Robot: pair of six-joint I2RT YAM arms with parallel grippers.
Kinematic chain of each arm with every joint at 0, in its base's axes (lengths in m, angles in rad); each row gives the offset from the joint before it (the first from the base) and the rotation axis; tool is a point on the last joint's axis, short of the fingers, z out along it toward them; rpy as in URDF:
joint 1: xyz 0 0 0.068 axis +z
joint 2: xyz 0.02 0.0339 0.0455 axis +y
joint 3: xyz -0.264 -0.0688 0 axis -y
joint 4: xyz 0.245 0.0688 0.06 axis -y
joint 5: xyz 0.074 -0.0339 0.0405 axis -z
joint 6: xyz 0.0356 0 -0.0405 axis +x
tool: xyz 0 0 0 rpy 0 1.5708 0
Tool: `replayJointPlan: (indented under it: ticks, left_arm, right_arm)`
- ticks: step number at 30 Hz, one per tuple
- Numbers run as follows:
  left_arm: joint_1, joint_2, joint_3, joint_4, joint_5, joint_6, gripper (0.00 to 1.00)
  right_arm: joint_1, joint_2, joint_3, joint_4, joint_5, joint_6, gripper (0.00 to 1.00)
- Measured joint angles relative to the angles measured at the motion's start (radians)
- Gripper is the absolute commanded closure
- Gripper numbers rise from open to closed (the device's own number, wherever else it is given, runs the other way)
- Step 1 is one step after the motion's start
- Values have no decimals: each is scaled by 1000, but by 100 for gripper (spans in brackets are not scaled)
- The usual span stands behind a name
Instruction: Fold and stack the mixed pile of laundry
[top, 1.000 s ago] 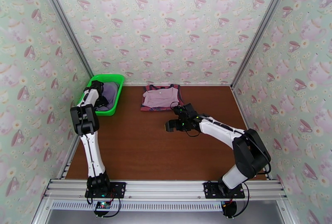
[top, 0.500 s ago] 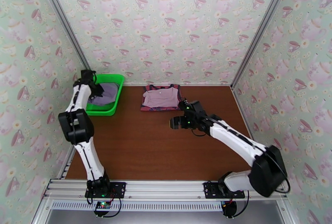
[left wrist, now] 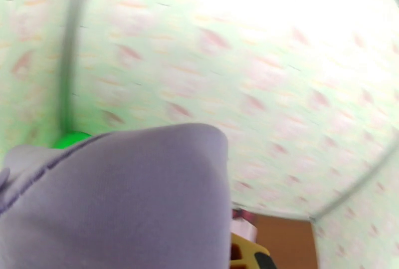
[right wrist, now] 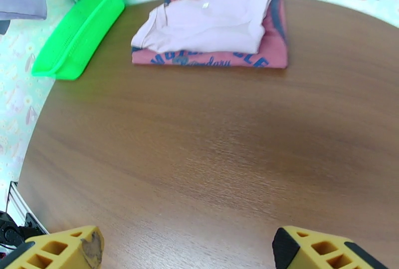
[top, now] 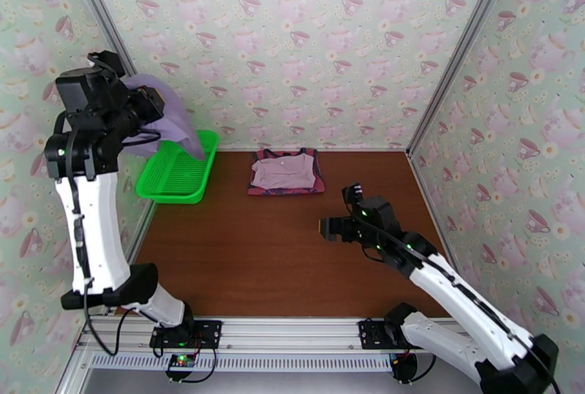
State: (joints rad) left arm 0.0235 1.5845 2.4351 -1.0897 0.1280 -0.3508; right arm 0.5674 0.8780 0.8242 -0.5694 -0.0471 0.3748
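Observation:
Next, my left gripper moves back and down over the open middle of the table, which is bare on the near side of the stack, and releases the lavender-purple skirt [top: 174,123].
My left gripper [top: 152,107] is raised high at the far left, above the basket, shut on a lavender-purple skirt [top: 174,123] that hangs from it. In the left wrist view the skirt [left wrist: 114,200] bulges over the fingers, and one yellow fingertip [left wrist: 248,257] peeks out below it. At the back of the table lies a folded pale pink shirt [top: 284,168] [right wrist: 204,20] on a folded dusty-red tank top [top: 257,186] [right wrist: 214,59] with dark trim and print. My right gripper [top: 329,228] [right wrist: 187,250] stands open over the bare table, near and right of that stack, nothing between its fingers.
A green mesh basket [top: 172,177] [right wrist: 75,30] sits at the back left corner with no garment showing inside it. Patterned walls and metal posts close in the brown table [top: 256,256] on three sides. The arm bases stand on the rail at the near edge.
My left arm rose out of the basket and closed on the lavender skirt, lifting it high. The right arm drew back toward the near right, still open.

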Motion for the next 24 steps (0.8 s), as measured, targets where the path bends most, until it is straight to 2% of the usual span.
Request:
replayJointPlan:
  ticks: [3,8,15,20,24]
  left_arm:
    - [-112,-34,-42,-22,7,-33,100]
    - [-360,-72,-193,0,-3,-98,100]
    - [-696,-78,-472,181,-86,-188,100]
    - [-842,-145,-845,369,-197,-271,100]
    - [-867,-233,-1201,460,-303,-357,100]
  right_arm:
    - [0,-109,-41,-24,42,19,6]
    - [0,-253,-94,-75,146,68,5]
    - [0,-339,-125,-141,239,104,5]
    - [0,-338,-147,-174,254,100,5]
    - [0,-302,-152,-177,246,86,5]
